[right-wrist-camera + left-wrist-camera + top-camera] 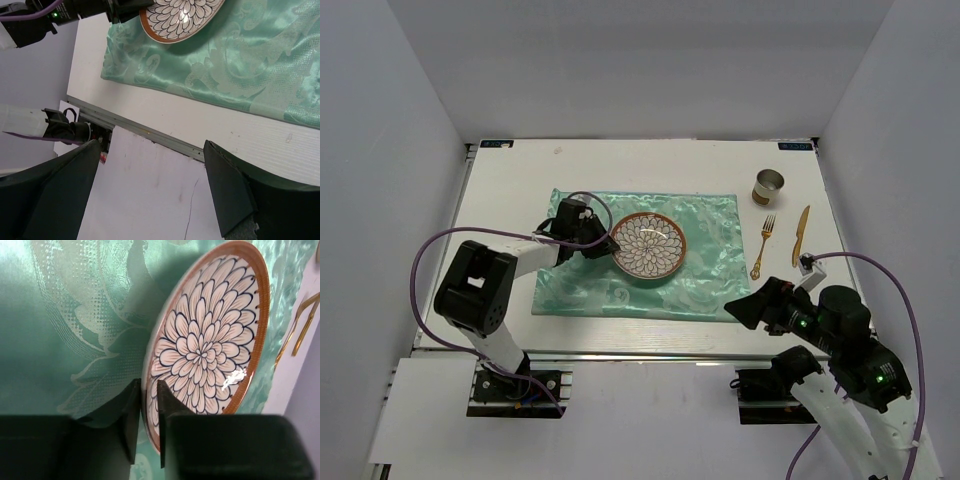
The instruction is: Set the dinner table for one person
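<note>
My right gripper reaches outward past the knife and lowers onto the cup's rim on the knife's side point(782, 182) next. The metal cup stands outward of my right gripper, opening up.
A flower-patterned plate point(650, 246) with an orange rim lies on the mint-green cloth point(710, 270) in the middle of the white dinner table point(510, 190). My left gripper point(607, 246) is shut on the plate's left rim; in the left wrist view its jaws point(148, 405) clamp the rim of the plate point(210, 340). My right gripper point(740, 311) is open and empty, hovering over the table's near edge at the right; its fingers point(227, 195) show above the rail. The plate also shows in the right wrist view point(180, 15).
A gold fork point(763, 245) and gold knife point(801, 235) lie on the bare table right of the cloth. A metal cup point(768, 186) stands behind them. The aluminium rail point(150, 134) runs along the near edge. Grey walls enclose the table.
</note>
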Robot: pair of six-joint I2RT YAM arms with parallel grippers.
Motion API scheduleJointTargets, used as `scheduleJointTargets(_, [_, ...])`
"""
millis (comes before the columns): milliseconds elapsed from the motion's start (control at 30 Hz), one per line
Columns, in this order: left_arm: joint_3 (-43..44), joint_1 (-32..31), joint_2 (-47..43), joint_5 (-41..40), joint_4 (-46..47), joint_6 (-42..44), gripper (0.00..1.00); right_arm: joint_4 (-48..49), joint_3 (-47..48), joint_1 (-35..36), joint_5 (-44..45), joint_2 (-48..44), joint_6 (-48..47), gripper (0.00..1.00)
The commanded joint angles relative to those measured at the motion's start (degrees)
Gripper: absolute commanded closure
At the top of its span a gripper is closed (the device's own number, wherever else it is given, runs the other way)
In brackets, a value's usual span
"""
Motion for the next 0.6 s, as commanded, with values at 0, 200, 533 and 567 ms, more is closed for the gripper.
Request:
scheduleJointTargets(0, [1.1, 0.2, -2.9, 0.1, 3.5, -1.3, 0.67, 2.3, -0.6, -0.2, -1.1, 0.3, -1.1, 0.11])
scheduleJointTargets(200, [1.5, 0.2, -8.1, -3.5, -1.3, -1.8, 0.49, 6.9, -3.6, 0.0, -4.5, 1.7, -2.1, 0.11])
scheduleJointTargets(533, [6.1, 0.2, -26.5, -23.2, -32.0, -1.7, 0.02, 16.5, -3.9, -0.3, 13.7, 24.2, -0.3, 0.11])
scheduleJointTargets(567, [7.6, 0.2, -28.2, -25.1, -36.7, 0.0, 0.02, 17.9, -1.9, -0.3, 16.9, 26.4, 0.2, 0.11])
